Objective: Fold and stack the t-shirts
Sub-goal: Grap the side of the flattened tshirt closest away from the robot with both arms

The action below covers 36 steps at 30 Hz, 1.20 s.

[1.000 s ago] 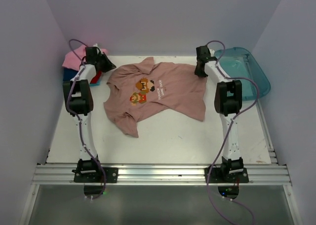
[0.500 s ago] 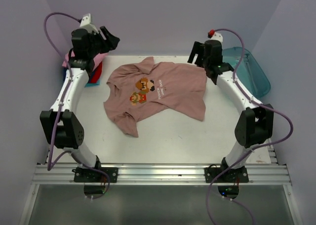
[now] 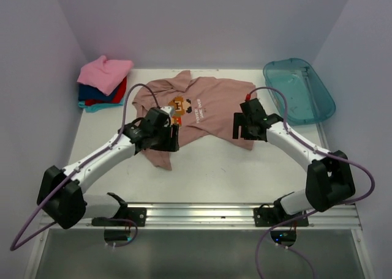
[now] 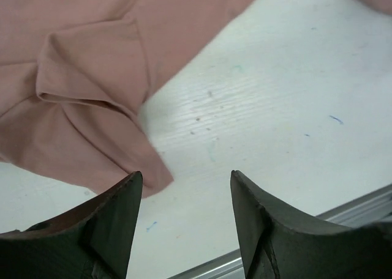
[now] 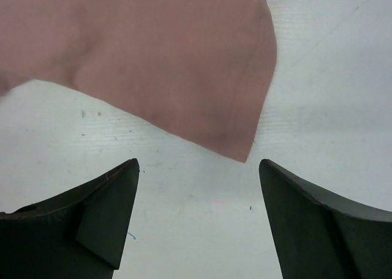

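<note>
The t-shirt's pointed near tip (image 3: 166,165) (image 4: 160,182) juts out alone, below and back of my left gripper, so my left gripper should move down and back onto it next.
A dusty pink-brown t-shirt (image 3: 202,111) with a pixel-character print lies spread on the white table, its collar toward the left. My left gripper (image 3: 169,141) hovers over its near left sleeve (image 4: 92,126), jaws open and nothing between them (image 4: 185,175). My right gripper (image 3: 239,128) hangs open above the near right hem corner (image 5: 245,150), just short of the cloth (image 5: 199,163). A stack of folded t-shirts (image 3: 103,83), bright pink on top of red, blue and teal, sits at the back left.
A translucent teal tub (image 3: 300,90) stands at the back right. The aluminium rail (image 3: 196,215) runs along the table's near edge. Purple walls close in the left, back and right sides.
Both arms have swung from the far corners of the table down to the shirt's near edge. The shirt itself has not moved.
</note>
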Tool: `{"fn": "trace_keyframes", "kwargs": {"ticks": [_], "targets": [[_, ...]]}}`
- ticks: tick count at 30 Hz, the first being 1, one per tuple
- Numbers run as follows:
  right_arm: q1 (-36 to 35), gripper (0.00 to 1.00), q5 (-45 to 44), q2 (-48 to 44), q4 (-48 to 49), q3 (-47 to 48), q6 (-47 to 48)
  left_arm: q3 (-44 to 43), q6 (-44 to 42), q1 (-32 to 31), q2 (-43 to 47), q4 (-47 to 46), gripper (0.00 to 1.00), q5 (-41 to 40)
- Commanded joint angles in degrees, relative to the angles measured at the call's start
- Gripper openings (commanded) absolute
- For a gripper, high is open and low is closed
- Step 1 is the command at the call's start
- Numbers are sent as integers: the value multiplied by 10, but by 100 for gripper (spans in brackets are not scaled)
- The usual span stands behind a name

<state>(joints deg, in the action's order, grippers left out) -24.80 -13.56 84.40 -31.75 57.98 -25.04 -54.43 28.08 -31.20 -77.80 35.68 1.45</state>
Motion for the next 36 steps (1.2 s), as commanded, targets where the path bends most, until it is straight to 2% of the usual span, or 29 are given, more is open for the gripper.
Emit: {"fn": "trace_keyframes", "kwargs": {"ticks": [1,6,11,16,24,30,32,35,36], "targets": [[2,82,-18,-32,0,-6,-5,18,41,-45,54,18,63,-51],[2,74,-33,27,5,8,-1,56,52,-92,16,8,61,-64],[2,63,-30,76,2,27,-13,75,49,-99,-26,-15,59,-83],[2,51,-32,72,-5,21,-23,82,46,-100,-36,-25,58,-92],[2,51,-94,47,-45,-1,-35,108,42,-101,-71,-54,58,-107],[2,52,-101,49,-47,-21,-35,115,40,-100,-92,-70,58,-111],[2,48,-100,50,-44,-20,-35,115,37,-100,-95,-71,58,-116],[2,43,-100,55,-40,-18,-31,115,31,-100,-99,-72,19,-116],[2,40,-102,58,-40,-16,-30,115,31,-101,-97,-69,0,-118]]}}
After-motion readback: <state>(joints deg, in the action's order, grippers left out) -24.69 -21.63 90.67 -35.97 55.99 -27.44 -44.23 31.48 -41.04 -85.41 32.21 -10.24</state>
